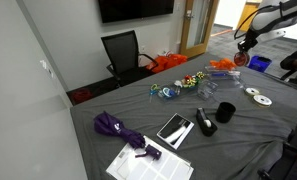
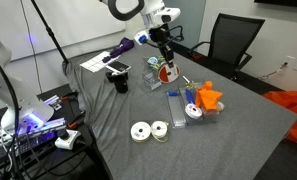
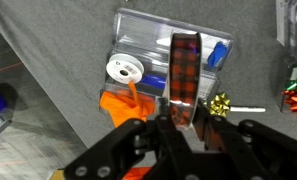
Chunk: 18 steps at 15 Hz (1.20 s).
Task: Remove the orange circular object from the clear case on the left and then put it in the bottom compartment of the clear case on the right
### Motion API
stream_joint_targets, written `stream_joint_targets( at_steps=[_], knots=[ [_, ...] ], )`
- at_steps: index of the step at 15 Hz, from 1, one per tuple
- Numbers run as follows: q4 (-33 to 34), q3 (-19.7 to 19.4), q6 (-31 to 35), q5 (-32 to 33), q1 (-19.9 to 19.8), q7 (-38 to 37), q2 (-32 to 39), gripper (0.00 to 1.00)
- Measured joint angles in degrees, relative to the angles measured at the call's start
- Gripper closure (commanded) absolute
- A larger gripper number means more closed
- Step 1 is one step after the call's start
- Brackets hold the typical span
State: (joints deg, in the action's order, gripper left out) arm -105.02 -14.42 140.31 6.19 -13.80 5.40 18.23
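Observation:
The red plaid roll [image 2: 168, 72] will go down into the clear case's empty section [image 2: 176, 107] below, beside the white spool, next: my gripper will turn, lower the roll and release it.
My gripper [image 3: 183, 106] is shut on the red circular object [image 3: 185, 62], a roll of red-and-black plaid ribbon seen edge-on between the fingers. It hangs above a clear case [image 3: 148, 24] that holds a white spool [image 3: 125, 69], blue items and loose orange ribbon [image 3: 121, 101]. In an exterior view the gripper [image 2: 166, 62] holds the roll [image 2: 168, 72] above the table, between a small clear case [image 2: 153, 72] and a longer clear case [image 2: 179, 108]. In an exterior view the gripper [image 1: 241, 55] is at the table's far end.
A gold bow [image 3: 221, 104] lies beside the case. Two white spools [image 2: 150, 130], a black cup [image 2: 119, 80] and a purple umbrella [image 2: 123, 48] are on the grey table. An orange pile [image 2: 208, 97] sits by the long case. A black chair [image 2: 233, 40] stands behind.

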Motion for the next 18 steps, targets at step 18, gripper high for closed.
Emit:
stream_joint_targets(
  at_steps=[18],
  knots=[
    [6.2, -0.2, 10.9, 16.7, -2.7, 20.0, 17.6, 0.93]
  ],
)
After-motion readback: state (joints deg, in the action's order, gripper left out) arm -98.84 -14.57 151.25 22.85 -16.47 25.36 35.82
